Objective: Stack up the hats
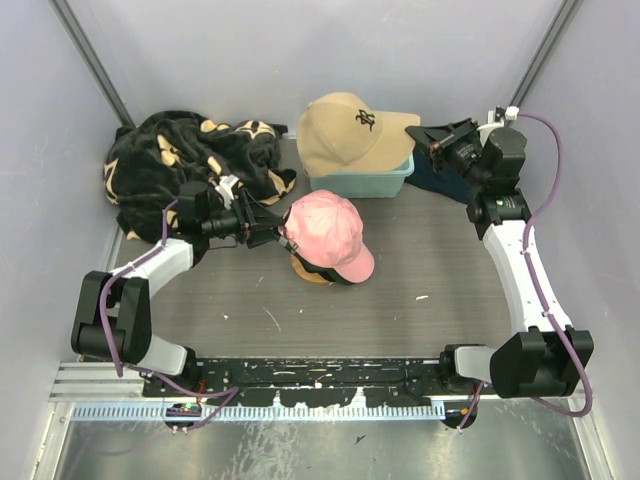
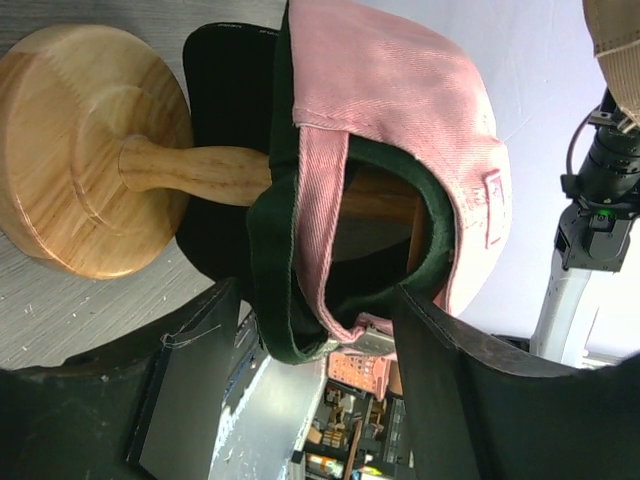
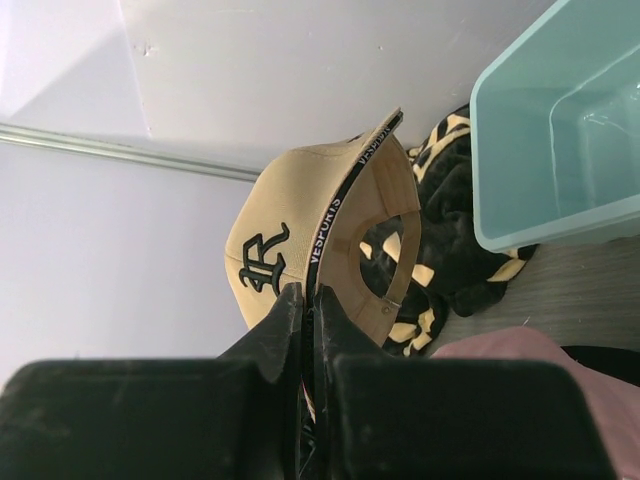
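Observation:
My right gripper will move back and down to release the tan cap (image 1: 345, 128) over the pink cap's top (image 1: 322, 224), since the pink cap's top is the uncovered top of the stack.
The pink cap (image 1: 323, 230) sits on top of a stack on a wooden stand (image 2: 85, 150). Under it lies the dark green cap (image 2: 268, 250). My left gripper (image 1: 265, 228) is open at the stack's left side. In the left wrist view its jaws (image 2: 330, 345) straddle the rear edges of the pink (image 2: 390, 100) and green caps. My right gripper (image 1: 432, 140) is shut on the brim of the tan cap (image 1: 345, 128), holding it above the teal bin (image 1: 392, 180). The right wrist view shows the closed fingertips (image 3: 305, 295) pinching the tan cap (image 3: 285, 240).
The black blanket with tan flowers (image 1: 180, 160) lies at the back left, behind my left arm. A dark navy cloth (image 1: 432, 176) lies right of the bin, under my right gripper. The enclosure walls stand close at the back and both sides.

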Motion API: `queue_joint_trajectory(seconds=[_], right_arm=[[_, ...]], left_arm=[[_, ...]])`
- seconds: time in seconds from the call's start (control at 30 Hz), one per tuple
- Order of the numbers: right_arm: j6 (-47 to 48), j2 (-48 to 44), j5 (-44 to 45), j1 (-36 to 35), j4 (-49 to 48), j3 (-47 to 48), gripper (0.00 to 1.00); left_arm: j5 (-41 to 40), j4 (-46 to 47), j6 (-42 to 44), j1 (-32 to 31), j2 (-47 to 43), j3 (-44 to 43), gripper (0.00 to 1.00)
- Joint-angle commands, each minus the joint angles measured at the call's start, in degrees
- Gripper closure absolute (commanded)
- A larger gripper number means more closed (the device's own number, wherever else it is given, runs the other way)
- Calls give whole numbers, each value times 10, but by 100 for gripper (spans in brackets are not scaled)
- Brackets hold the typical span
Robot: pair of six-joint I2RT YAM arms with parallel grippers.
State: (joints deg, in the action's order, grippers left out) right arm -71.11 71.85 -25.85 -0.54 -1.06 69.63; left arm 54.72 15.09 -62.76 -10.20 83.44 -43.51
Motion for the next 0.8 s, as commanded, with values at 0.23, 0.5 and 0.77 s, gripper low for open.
queue_joint_trajectory(seconds=[0.23, 0.5, 0.77], right_arm=[[-20, -47, -37, 23, -27, 6, 99], [-50, -74, -84, 23, -30, -32, 99], [-122, -92, -136, 21, -81, -91, 99]], left_arm=[[-29, 7, 9, -32, 42, -26, 32], [-34, 27, -2, -39, 67, -24, 57], [-32, 32, 9, -39, 83, 7, 72]])
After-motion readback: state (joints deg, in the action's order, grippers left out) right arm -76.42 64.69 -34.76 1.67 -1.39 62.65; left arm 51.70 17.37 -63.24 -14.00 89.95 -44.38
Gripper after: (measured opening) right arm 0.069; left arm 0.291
